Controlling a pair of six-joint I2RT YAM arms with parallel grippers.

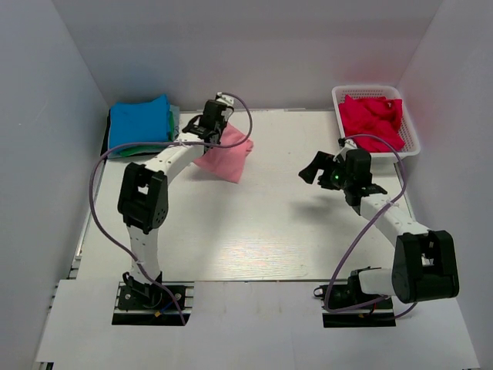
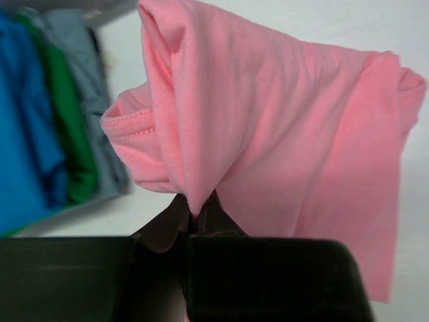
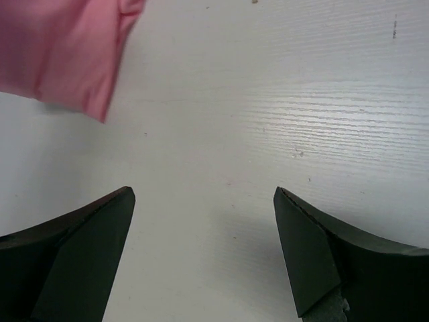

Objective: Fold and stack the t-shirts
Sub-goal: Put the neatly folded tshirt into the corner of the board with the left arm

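Observation:
I will lift my left gripper to the left in the top view, then lower it over the blue t-shirt (image 2: pixel 25 127) and let go, because the pink shirt (image 2: pixel 295 127) hangs folded.
My left gripper (image 1: pixel 214 123) is shut on a bunched fold of the salmon pink t-shirt (image 1: pixel 226 155), which hangs folded from it over the back left of the table. In the left wrist view the pink shirt (image 2: pixel 295 127) fills the frame above the closed gripper (image 2: pixel 196 216). A stack with the blue t-shirt (image 1: pixel 139 122) on top lies at the back left; its blue (image 2: pixel 20 134) and green (image 2: pixel 67 127) layers show in the left wrist view. The crimson red t-shirt (image 1: pixel 371 119) lies crumpled in the basket. My right gripper (image 1: pixel 317 171) is open and empty above the table, right of centre; the right wrist view (image 3: pixel 204 194) shows bare table between its fingers.
The white lattice basket (image 1: pixel 414 140) stands at the back right corner. White walls close in the table on left, back and right. A grey layer (image 2: pixel 94 100) lies in the stack beside the green one. A corner of the pink shirt (image 3: pixel 60 54) shows in the right wrist view.

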